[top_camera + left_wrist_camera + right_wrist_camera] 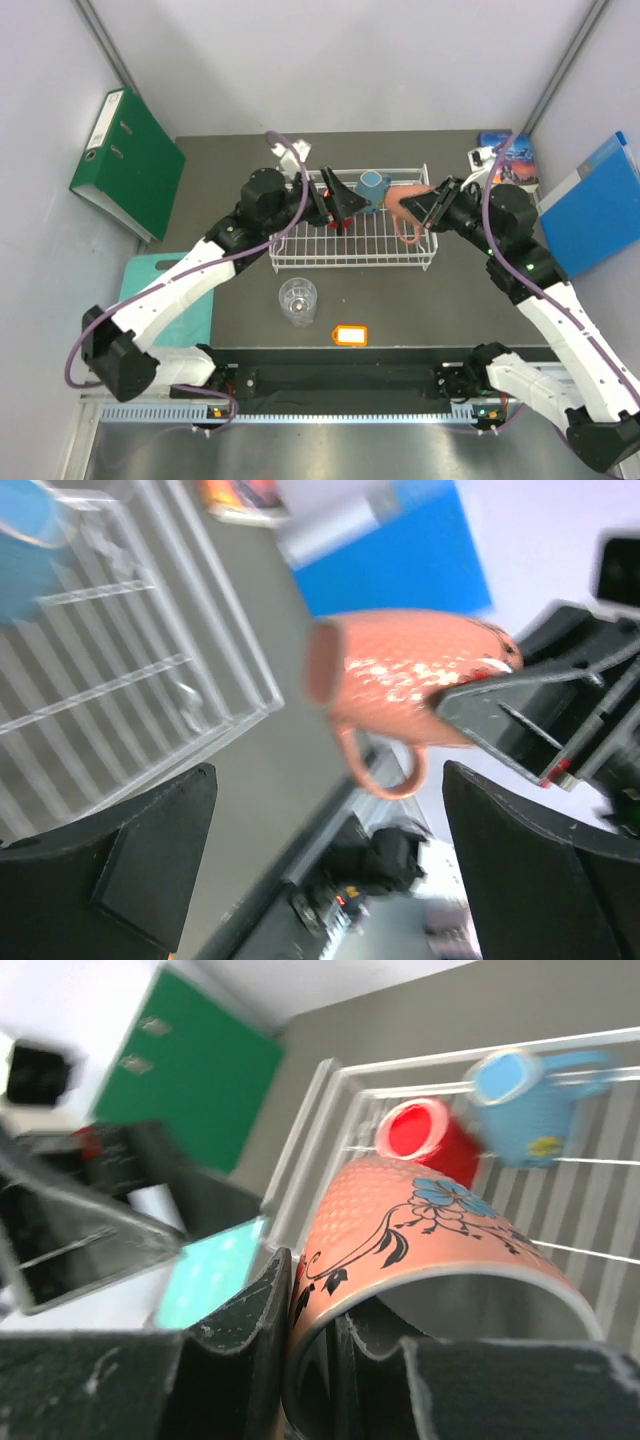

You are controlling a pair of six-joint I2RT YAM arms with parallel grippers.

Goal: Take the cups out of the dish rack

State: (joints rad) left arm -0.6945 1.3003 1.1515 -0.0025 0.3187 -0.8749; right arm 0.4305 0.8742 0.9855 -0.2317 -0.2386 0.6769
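Note:
My right gripper will next swing past the rack (300,252), lower the salmon-pink mug upright and let go over bare tabletop, to its right in the top view.
The white wire dish rack (300,252) stands mid-table. My right gripper (428,208) is shut on the rim of the salmon-pink mug (407,212), one finger inside and one outside, and holds it lifted over the rack's right end. In the right wrist view (310,1295) the pink mug (420,1230) fills the front, with the red mug (430,1135) and the blue mug (525,1090) in the rack (330,1090) behind it. My left gripper (338,205) is open and empty over the rack's middle. Its wrist view (328,795) faces the pink mug (400,675). The blue mug (373,187) sits at the rack's back. The glass tumbler (298,300) stands on the table in front of the rack.
An orange tag (350,334) lies near the front edge. A teal board (150,272) lies at the left under my left arm. A green binder (125,160) leans at the back left, a blue binder (595,205) and a book (510,158) at the right.

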